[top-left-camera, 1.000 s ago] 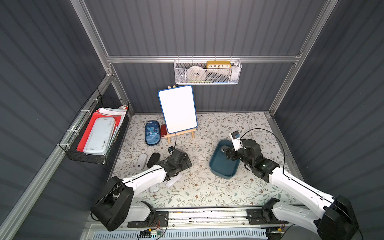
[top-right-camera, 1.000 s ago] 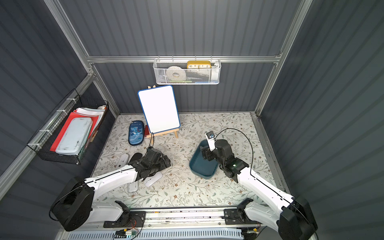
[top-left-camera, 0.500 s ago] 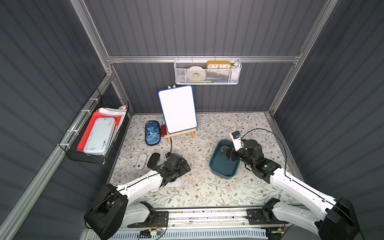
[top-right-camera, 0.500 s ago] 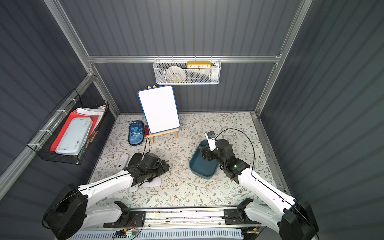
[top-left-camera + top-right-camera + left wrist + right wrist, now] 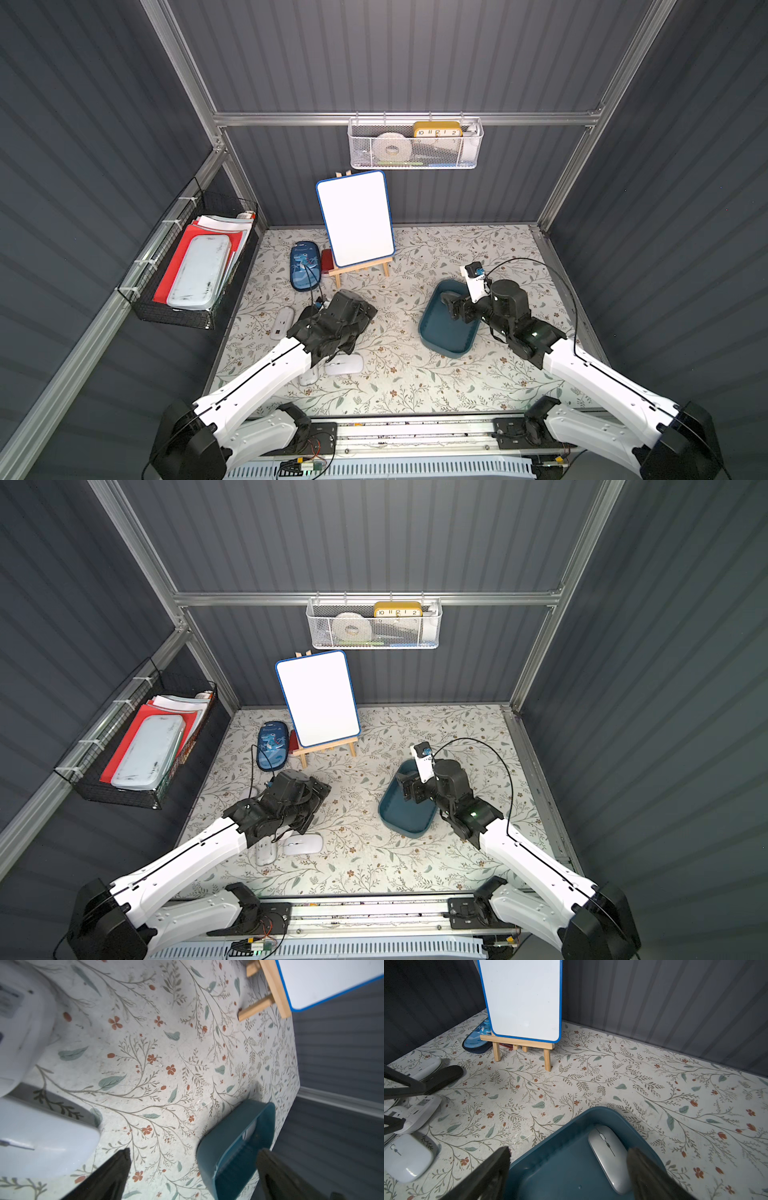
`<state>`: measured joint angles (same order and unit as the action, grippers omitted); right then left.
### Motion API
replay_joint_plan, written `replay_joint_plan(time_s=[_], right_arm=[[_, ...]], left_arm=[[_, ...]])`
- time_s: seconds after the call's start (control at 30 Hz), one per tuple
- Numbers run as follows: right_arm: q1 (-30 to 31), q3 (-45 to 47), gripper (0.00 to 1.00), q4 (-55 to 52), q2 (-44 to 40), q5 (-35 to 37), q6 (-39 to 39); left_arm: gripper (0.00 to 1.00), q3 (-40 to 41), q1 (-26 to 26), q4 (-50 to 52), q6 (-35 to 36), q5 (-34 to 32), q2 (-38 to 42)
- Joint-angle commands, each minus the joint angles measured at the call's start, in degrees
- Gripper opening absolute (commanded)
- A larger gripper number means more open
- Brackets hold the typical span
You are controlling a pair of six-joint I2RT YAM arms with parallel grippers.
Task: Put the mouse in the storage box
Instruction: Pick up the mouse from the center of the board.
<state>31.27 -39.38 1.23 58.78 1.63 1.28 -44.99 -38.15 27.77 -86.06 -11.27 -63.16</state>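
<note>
Next, my left gripper comes back and down, fingers turning downward, to close across the white mouse's end facing the box, since bare tabletop surrounds that end.
A silver-grey mouse [image 5: 609, 1157] lies inside the dark teal storage box [image 5: 560, 1167], along one wall. My right gripper [image 5: 569, 1169] hovers open well above the box [image 5: 444, 332], not touching that mouse. In both top views this gripper [image 5: 451, 309] hides the mouse. Several more mice lie at the table's left. A white mouse [image 5: 344, 365] sits right side up beside an overturned one [image 5: 309, 374]. My left gripper [image 5: 361, 311] stands open and empty above them, pointing toward the box [image 5: 209, 1155].
A whiteboard on a wooden easel [image 5: 357, 224] stands at the back, with a blue pencil case [image 5: 304, 266] beside it. A black wire basket [image 5: 195, 266] hangs on the left wall and a white mesh basket [image 5: 415, 145] on the back wall. A black mouse [image 5: 444, 1076] lies near the left arm.
My left arm has risen over the cluster of mice, covering the black one in the top views. The right gripper has barely moved over the box.
</note>
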Motion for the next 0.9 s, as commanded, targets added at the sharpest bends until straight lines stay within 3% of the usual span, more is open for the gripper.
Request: replay_joint_plan(time_s=[0.0, 0.13, 0.3, 0.5, 0.87], right_arm=[[0.14, 1.00, 0.92, 0.45, -1.11, -1.14, -0.88], [0.19, 1.23, 0.92, 0.98, -1.30, -1.62, -1.28], [0.13, 1.27, 0.92, 1.12, -1.30, -1.96, -1.28], [0.19, 1.30, 0.92, 1.25, -1.57, -2.82, -1.63], [0.28, 1.27, 0.92, 0.61, -1.33, -3.89, -1.98]], left_arm=[[0.99, 0.26, 0.49, 8.66, -11.15, -1.93, -0.47], [0.99, 2.00, 0.52, 5.66, -11.92, 0.94, 0.49], [0.99, 4.10, 0.50, 11.07, -23.16, 4.26, 0.83], [0.99, 6.59, 0.52, 10.08, -26.79, 5.57, 0.43], [0.99, 3.78, 0.51, 9.86, -25.01, 7.21, -18.37]])
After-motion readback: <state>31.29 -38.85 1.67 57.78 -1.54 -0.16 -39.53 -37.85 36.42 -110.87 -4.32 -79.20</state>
